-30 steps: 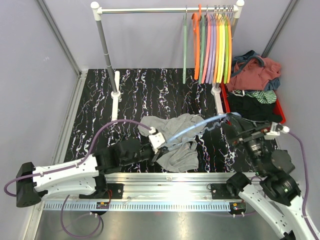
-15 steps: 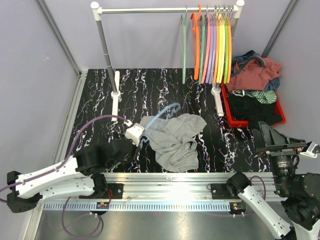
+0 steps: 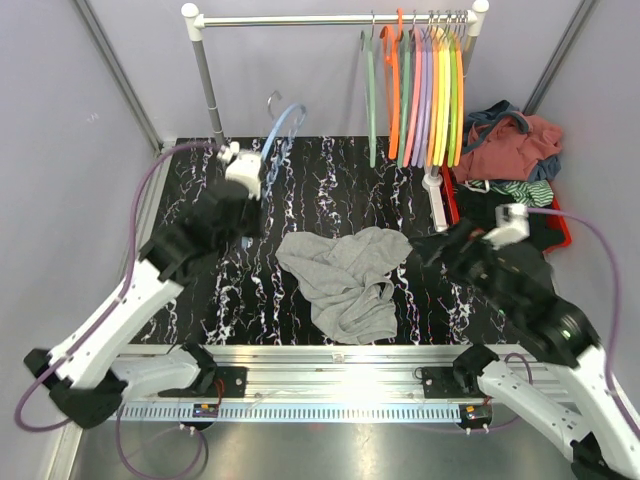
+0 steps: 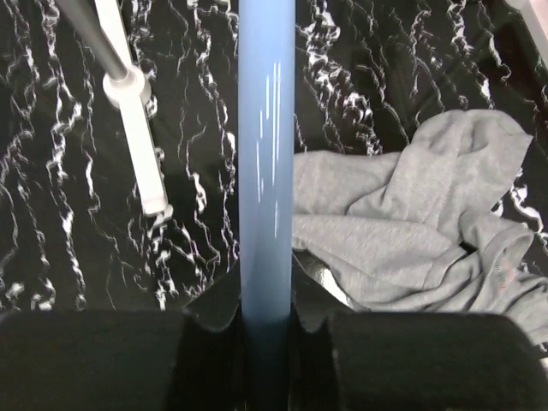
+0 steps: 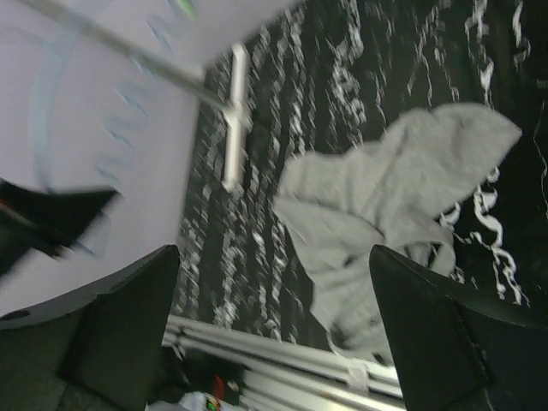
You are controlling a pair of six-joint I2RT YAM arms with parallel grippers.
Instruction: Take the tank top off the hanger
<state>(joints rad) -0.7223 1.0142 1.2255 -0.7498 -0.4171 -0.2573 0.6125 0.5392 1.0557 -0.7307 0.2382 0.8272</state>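
The tank top is free. The light blue hanger (image 3: 283,125) in my left gripper moves outward next, its hook onto the rail's bare stretch.
A grey tank top (image 3: 345,275) lies crumpled on the black marbled table (image 3: 300,180), free of any hanger. It also shows in the left wrist view (image 4: 411,231) and the right wrist view (image 5: 385,205). My left gripper (image 3: 250,185) is raised at the back left, shut on a light blue hanger (image 3: 283,125); its bar (image 4: 266,154) runs up between the jaws. My right gripper (image 3: 440,250) is open and empty, raised to the right of the tank top; its fingers (image 5: 128,317) stand wide apart.
A clothes rail (image 3: 330,18) at the back carries several coloured hangers (image 3: 425,90) at its right end. Its left post (image 3: 215,110) and white foot (image 3: 232,190) stand by my left gripper. A red bin (image 3: 560,215) with a pile of clothes (image 3: 510,150) sits at the right.
My left arm lifted the blue hanger off the tank top and swung it up to the back left. My right arm let go, pulled back, then returned beside the tank top, open.
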